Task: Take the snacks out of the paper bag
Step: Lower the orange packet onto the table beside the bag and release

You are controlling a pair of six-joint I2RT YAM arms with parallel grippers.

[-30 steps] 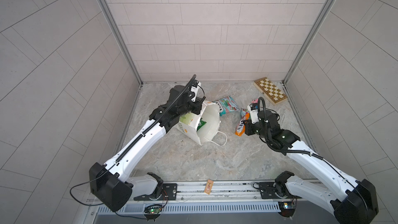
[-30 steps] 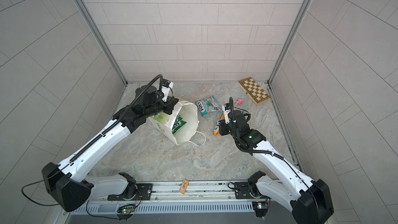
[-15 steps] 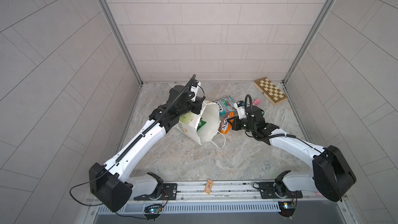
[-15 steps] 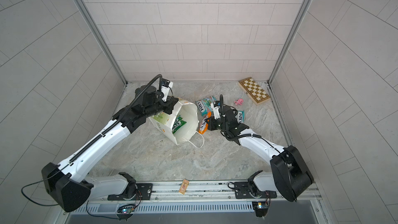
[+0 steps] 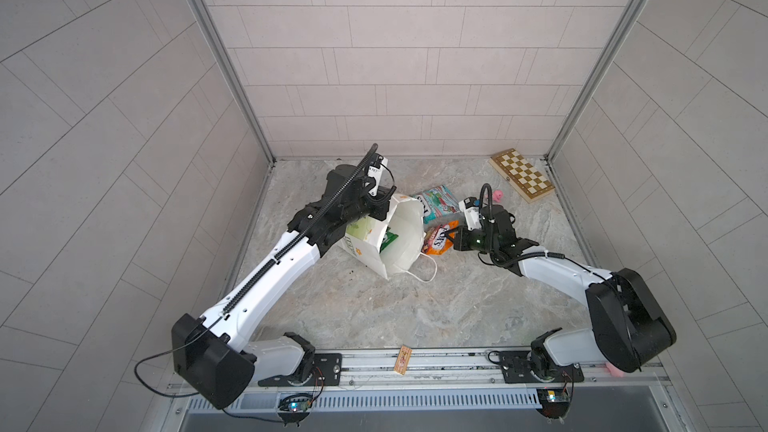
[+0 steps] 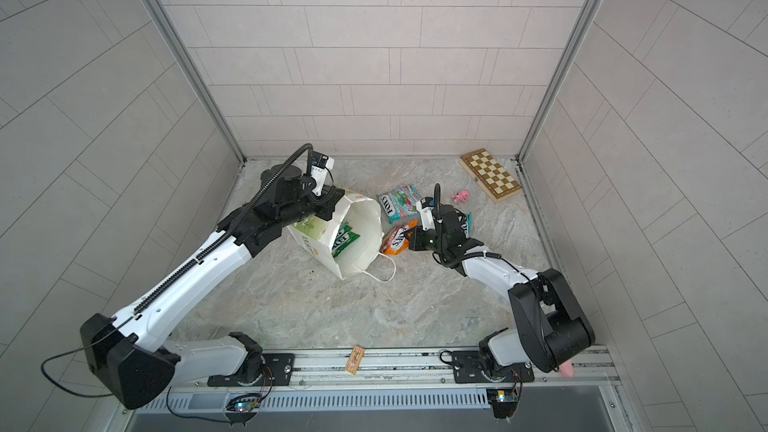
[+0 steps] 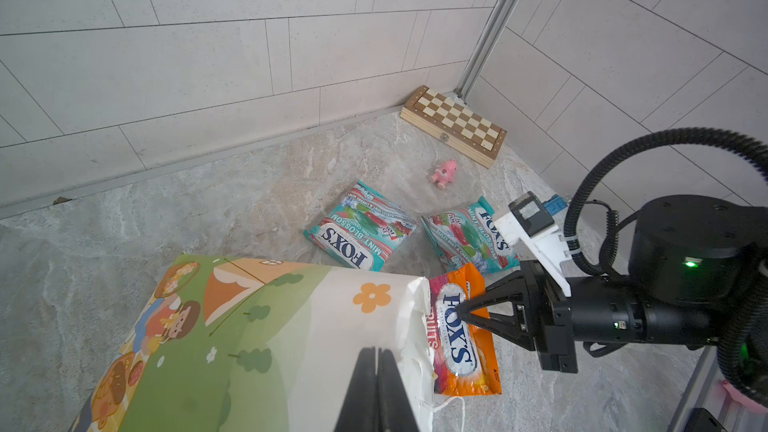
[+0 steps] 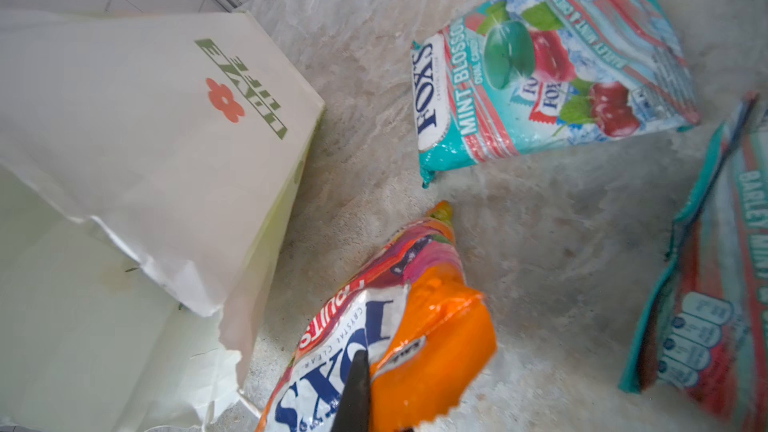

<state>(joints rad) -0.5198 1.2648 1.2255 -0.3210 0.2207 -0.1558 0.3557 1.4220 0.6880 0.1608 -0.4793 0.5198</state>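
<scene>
The orange-pink FOX'S packet is already outside the bag. My right gripper will next lower it onto the table [image 5: 444, 258] beside the bag's opening and let it go, because that spot is below my gripper.
The white paper bag [image 5: 365, 249] lies tilted on the table with its mouth open toward the right. My left gripper [image 5: 384, 211] is shut on its upper rim, fingers pressed together over the white wall [image 7: 378, 367]. A green snack packet [image 6: 345, 238] shows inside the bag. My right gripper [image 5: 451, 238] is shut on an orange-pink FOX'S packet [image 5: 436, 239], just outside the bag's mouth [image 8: 436, 347]. A teal-red packet [image 5: 438, 203] lies on the table behind it. Another teal-red packet [image 7: 469, 234] lies partly under the right arm.
A checkered wooden board [image 5: 521, 176] sits in the far right corner, with a small pink toy [image 5: 498, 195] in front of it. Tiled walls close in on three sides. A small wooden tag [image 5: 403, 360] lies on the front rail.
My right gripper has carried the orange-pink packet leftward, up to the bag's mouth, and the right arm has folded lower. The left arm and the bag have stayed put.
</scene>
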